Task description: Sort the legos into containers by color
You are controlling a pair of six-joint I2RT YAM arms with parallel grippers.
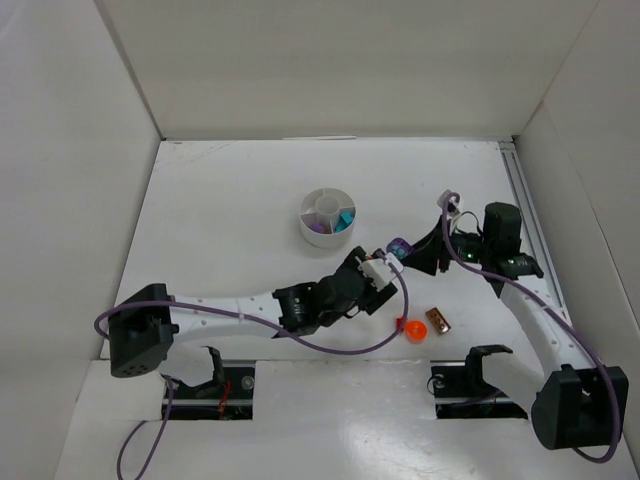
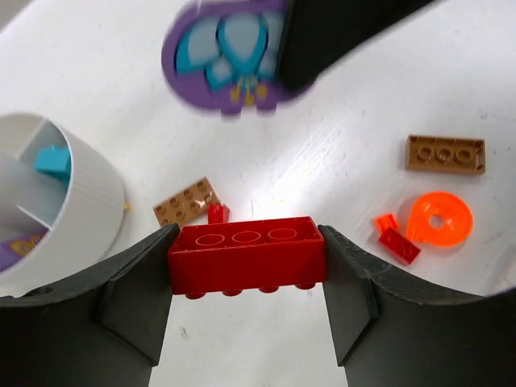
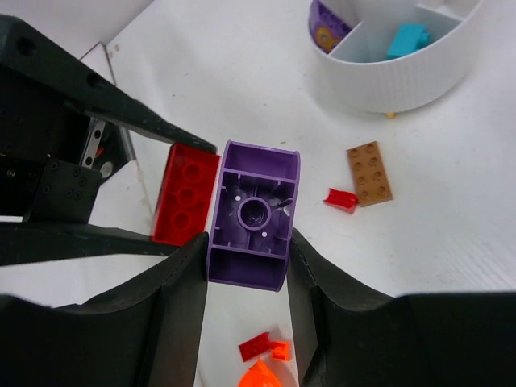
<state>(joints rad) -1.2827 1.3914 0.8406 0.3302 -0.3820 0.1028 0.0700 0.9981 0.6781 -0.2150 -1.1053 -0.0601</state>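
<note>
My left gripper lowers next onto the table on the near side of the brown plate [image 2: 186, 202] and small red piece. Open space there takes the red brick [image 2: 246, 254].
My left gripper [image 2: 246, 270] is shut on a red brick [image 2: 246, 254], pinched end to end and lifted off the table. Right beside it, my right gripper [image 3: 248, 242] is shut on a purple curved lego [image 3: 251, 214], whose hollow underside faces that camera. In the left wrist view the purple lego [image 2: 218, 56] shows a teal flower print. From above, both grippers [image 1: 378, 272] [image 1: 408, 252] meet to the right of the white divided dish [image 1: 328, 215]. A teal brick [image 3: 405, 39] and a purple piece [image 3: 326, 20] lie in separate compartments of the dish.
Loose on the table lie a brown plate [image 2: 187, 201] beside a small red piece [image 2: 218, 213], a second brown plate [image 2: 445, 153], an orange round piece [image 2: 439, 219] and small red and orange bits [image 2: 395, 238]. White walls enclose the table.
</note>
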